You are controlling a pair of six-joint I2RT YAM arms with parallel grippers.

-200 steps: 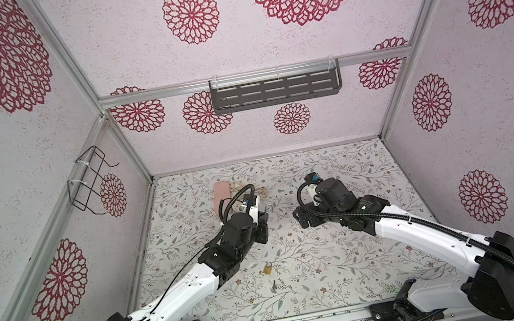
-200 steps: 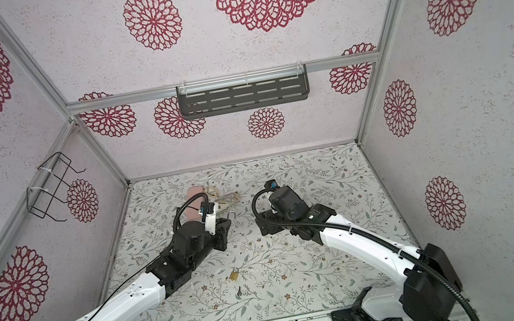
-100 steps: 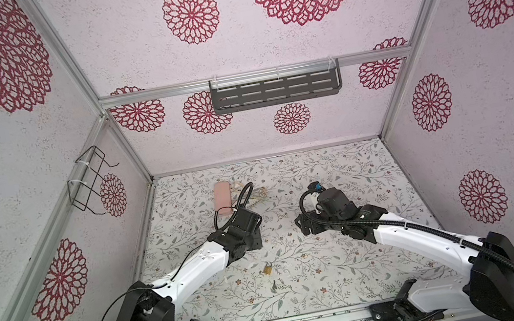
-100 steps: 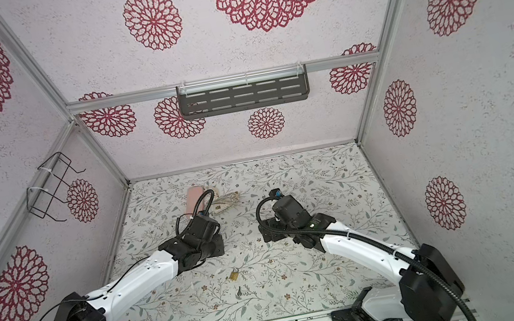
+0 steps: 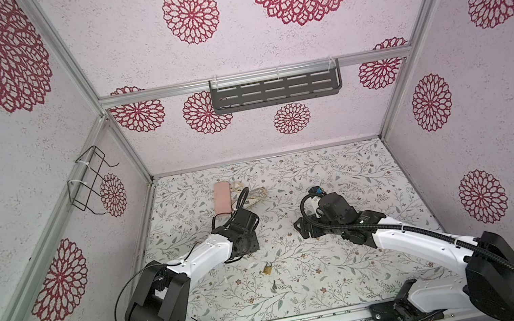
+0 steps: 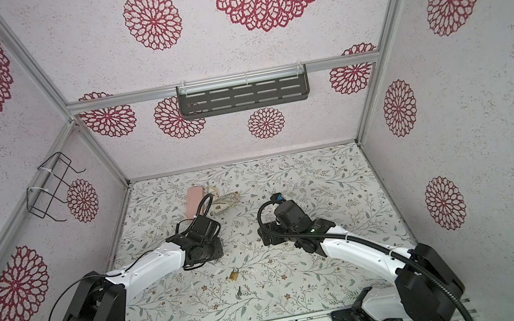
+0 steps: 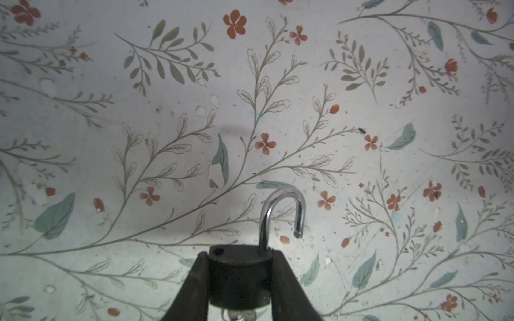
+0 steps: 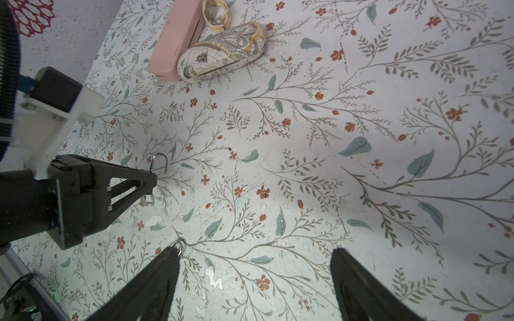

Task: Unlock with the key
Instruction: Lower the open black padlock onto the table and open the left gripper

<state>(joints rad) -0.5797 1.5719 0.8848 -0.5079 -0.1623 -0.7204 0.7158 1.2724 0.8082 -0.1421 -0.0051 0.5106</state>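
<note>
The dark padlock has its silver shackle [image 7: 281, 205] swung open. Next, my left gripper lowers the padlock onto the bare floral tabletop just below and releases it.
My left gripper [image 7: 239, 254] is shut on a dark padlock [image 7: 239, 275], low over the floral table. Its silver shackle [image 7: 281, 205] stands swung open, and a silver key [image 7: 239, 315] sticks out of the body's underside. The right wrist view shows that shackle [image 8: 160, 164] and the key's ring [image 8: 147, 200] at the left fingertips. A second, brass padlock [image 5: 268, 268] [image 6: 233, 274] lies on the table with a small dark key [image 5: 275, 285] [image 6: 238, 291] near it. My right gripper [image 8: 254, 253] [image 5: 301, 228] hangs open with nothing between its fingers, to the right of the left gripper [image 5: 247, 243].
A pink case [image 5: 222, 197] [image 8: 175, 41] and a map-print pouch [image 5: 254, 195] [image 8: 222, 52] lie at the back left of the table. A dark shelf [image 5: 275, 91] hangs on the back wall and a wire basket [image 5: 89, 180] on the left wall.
My left arm has folded down and drawn the gripper with the padlock lower and nearer the front. The right gripper has sunk slightly and stayed open.
</note>
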